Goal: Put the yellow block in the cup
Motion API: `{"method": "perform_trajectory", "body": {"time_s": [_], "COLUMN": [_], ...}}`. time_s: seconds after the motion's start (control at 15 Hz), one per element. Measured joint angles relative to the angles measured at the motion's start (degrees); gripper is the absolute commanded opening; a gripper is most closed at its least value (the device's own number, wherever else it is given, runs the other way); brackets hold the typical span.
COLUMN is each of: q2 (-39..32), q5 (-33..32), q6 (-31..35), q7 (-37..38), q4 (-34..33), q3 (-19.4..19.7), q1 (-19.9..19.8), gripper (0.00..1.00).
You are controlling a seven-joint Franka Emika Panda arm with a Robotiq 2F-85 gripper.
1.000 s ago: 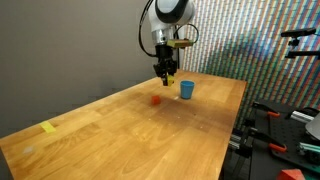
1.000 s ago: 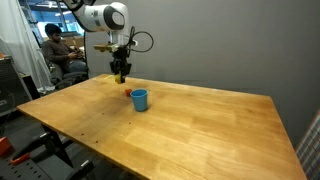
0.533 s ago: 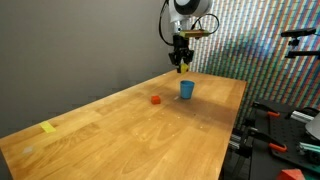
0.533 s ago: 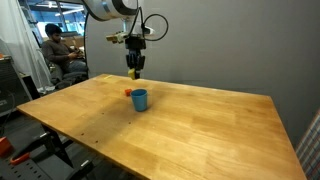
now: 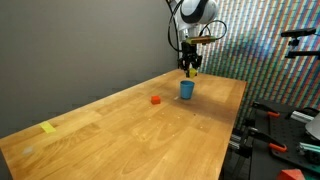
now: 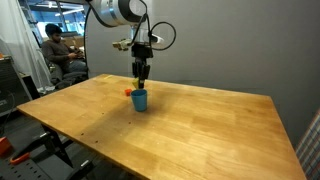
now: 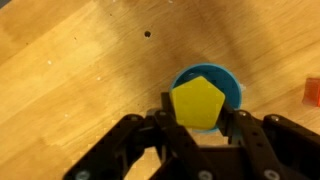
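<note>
I should next lower my gripper to the blue cup's opening (image 7: 213,75) just below it and let go of the yellow block (image 7: 197,102), because the block is still above the cup's rim.
My gripper (image 7: 198,112) is shut on the yellow block (image 7: 197,102) and holds it right above the blue cup (image 7: 232,84). In the wrist view the block covers most of the cup's mouth. In both exterior views the gripper (image 5: 190,69) (image 6: 140,80) hangs just over the cup (image 5: 186,90) (image 6: 139,100) near the far part of the wooden table. The block shows as a small yellow spot between the fingers (image 5: 190,70).
A small red block (image 5: 155,100) (image 6: 128,93) lies on the table (image 5: 120,135) next to the cup; it also shows at the right edge of the wrist view (image 7: 312,92). A flat yellow piece (image 5: 49,127) lies near a table corner. A person (image 6: 56,50) sits beyond the table.
The gripper with the yellow block has moved from near the red block across to above the cup.
</note>
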State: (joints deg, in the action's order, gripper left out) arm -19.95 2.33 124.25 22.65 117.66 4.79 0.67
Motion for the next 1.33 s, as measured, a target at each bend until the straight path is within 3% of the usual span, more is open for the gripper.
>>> {"method": "perform_trajectory", "body": {"time_s": [0.6,0.67,0.73,1.0,1.33], "q2": [-2.17,-2.34,-2.48,-2.72,-1.25], "q5": [0.17,0.17,0.17,0.17,-1.03], "q6": [0.00,0.00,0.00,0.00,-0.40], "q7": [1.09,1.16,1.20,1.22,-1.72], "q4": [-0.66,-0.90,-1.14,-2.09,-1.91], "q3": [-0.24,-0.25,-0.26,-0.34,-1.25], "q1": [0.69,0.82,0.93,1.12,1.70], "gripper": [0.19,0.69,0.71,0.99,1.00]}}
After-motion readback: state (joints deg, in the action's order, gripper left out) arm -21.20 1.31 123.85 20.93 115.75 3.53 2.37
